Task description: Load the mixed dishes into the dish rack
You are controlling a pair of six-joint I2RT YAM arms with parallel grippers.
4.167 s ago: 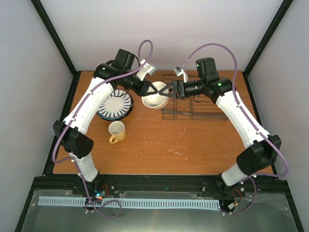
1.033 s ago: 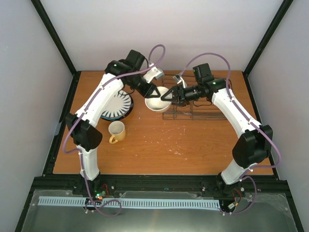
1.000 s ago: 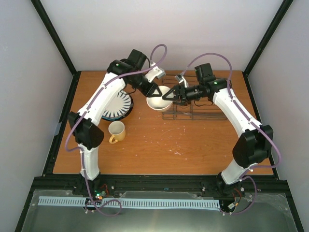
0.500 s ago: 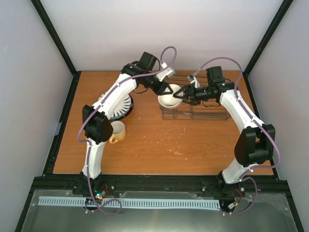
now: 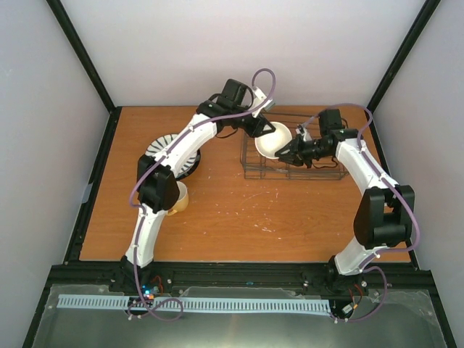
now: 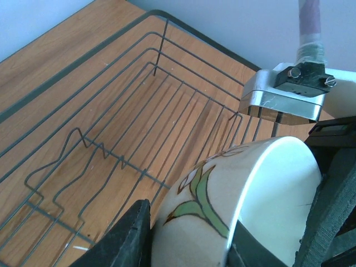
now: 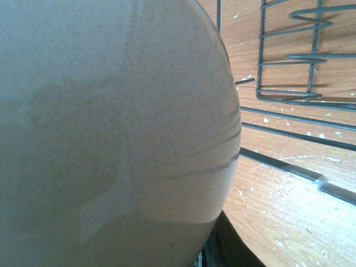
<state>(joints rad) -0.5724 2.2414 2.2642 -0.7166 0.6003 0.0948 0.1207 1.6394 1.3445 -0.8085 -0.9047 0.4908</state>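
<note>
Next, my left gripper draws the bowl (image 5: 272, 139) toward the rack's end by the striped plate and releases the bowl's rim, since my right gripper meets the bowl's opposite edge.
The small white bowl (image 5: 272, 139), with a green leaf pattern on one side (image 6: 217, 194), hangs tilted over the left end of the dish rack (image 5: 319, 171). My left gripper (image 5: 261, 129) comes from the upper left and is shut on the rim, one finger (image 6: 125, 239) outside the wall and one inside. My right gripper (image 5: 289, 152) meets the bowl's lower right edge. In the right wrist view the bowl's plain outer wall (image 7: 111, 111) fills the left two-thirds of the picture, with the rack's wires and the table on the right. The striped plate (image 5: 161, 147) and the pale yellow mug (image 5: 180, 202) stay on the table, partly behind the left arm.
The rack's wire floor and low divider prongs (image 6: 94, 150) lie directly under the bowl, and its front rail (image 7: 289, 100) is close by. The right wrist's silver camera mount (image 6: 283, 92) sits just beyond the bowl. Black frame posts border the table (image 5: 239, 210).
Both arms have carried the bowl to the right and back, from the rack's left edge to above the rack. The bowl has tipped up. The right jaws have closed on it.
</note>
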